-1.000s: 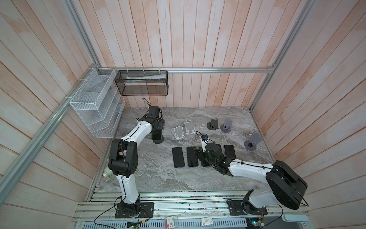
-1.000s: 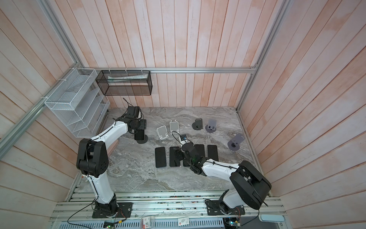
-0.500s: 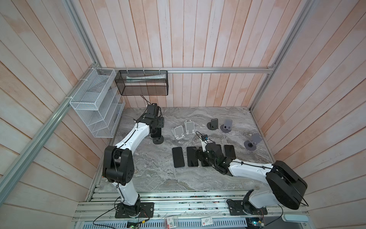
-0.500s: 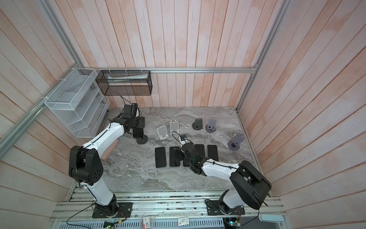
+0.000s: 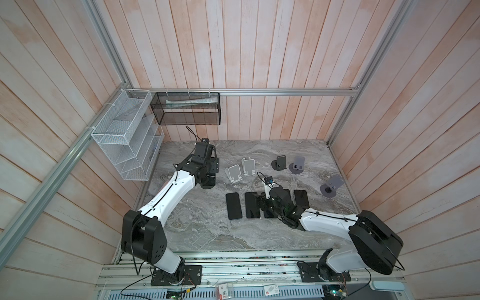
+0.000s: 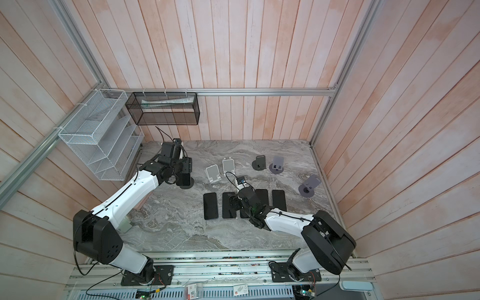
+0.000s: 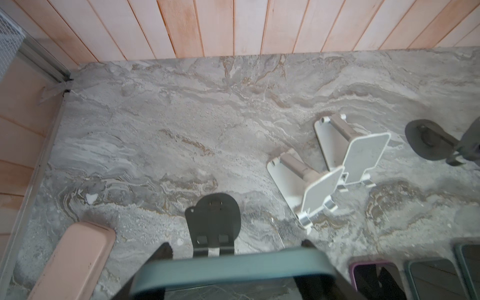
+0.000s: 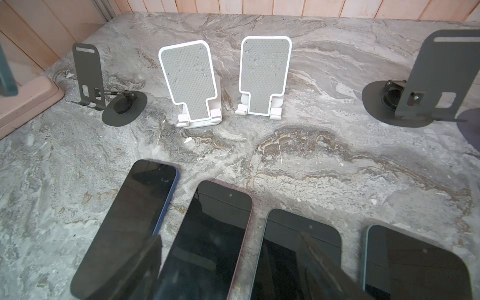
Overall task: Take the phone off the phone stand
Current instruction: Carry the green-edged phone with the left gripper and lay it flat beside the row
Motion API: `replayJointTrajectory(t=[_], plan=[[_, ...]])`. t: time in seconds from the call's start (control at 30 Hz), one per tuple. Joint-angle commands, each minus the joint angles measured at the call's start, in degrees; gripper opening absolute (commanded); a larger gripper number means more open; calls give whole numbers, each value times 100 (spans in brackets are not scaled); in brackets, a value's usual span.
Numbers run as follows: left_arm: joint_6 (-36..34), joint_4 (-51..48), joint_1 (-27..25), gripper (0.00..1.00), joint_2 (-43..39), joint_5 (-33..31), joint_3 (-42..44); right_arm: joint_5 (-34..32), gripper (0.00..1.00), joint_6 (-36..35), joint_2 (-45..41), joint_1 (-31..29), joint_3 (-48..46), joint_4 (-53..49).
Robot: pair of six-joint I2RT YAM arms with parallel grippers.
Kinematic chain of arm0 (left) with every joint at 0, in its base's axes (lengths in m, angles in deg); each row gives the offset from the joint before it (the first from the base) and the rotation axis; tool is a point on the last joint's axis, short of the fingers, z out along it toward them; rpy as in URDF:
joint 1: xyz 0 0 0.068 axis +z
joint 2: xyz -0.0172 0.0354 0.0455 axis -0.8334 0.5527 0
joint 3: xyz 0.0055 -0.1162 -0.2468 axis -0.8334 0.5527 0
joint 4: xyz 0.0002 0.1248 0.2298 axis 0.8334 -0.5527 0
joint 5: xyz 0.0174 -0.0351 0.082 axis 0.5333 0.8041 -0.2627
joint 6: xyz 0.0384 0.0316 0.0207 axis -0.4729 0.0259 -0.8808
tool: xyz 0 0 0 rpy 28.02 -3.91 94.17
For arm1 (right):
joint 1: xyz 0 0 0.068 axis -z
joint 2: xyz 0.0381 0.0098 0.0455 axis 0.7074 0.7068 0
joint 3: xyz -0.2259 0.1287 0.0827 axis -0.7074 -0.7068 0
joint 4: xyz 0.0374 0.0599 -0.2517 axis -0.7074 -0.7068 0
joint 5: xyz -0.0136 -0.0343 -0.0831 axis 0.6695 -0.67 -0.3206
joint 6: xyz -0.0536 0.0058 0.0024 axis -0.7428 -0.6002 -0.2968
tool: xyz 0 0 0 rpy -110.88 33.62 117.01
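Observation:
The bare tabletop (image 5: 215, 211) beside the blue-edged phone lies below and back from it, so I should next move my left gripper back and down to release the teal-cased phone.
My left gripper (image 7: 236, 246) is shut on a teal-cased phone (image 7: 233, 270), gripping it across its width. The phone hangs just above a dark phone stand (image 7: 213, 223), whose back plate and lip are bare. In both top views this gripper (image 5: 212, 168) hovers over the stand's round base (image 5: 207, 184) at the table's back left. In the right wrist view the same stand (image 8: 89, 75) stands empty, with the phone's edge (image 8: 6, 75) lifted beside it. My right gripper (image 8: 233, 262) is open, low over a pink-edged phone (image 8: 213, 233) that lies flat.
Several phones lie face up in a row mid-table (image 5: 233, 206). Two white stands (image 5: 235, 173) (image 5: 248, 166), a dark stand (image 5: 279, 163) and two grey stands (image 5: 297, 165) (image 5: 331, 185) are empty. A pink box (image 7: 75, 259) sits at the left edge. Wire baskets (image 5: 124, 135) hang on the wall.
The left arm's elbow and shoulder have swung outward and toward the front while its gripper stays over the dark stand with the phone. The right arm has not moved.

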Motion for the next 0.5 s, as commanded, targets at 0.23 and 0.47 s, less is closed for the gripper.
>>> replayJointTrajectory(t=[0.23,0.47], plan=[[886,-110,-479,69,-873,26,1286,42,81,141,-19,20,112,-1],[1289,117,-820,67,-569,170,1844,82,82,153,45,14,130,2]])
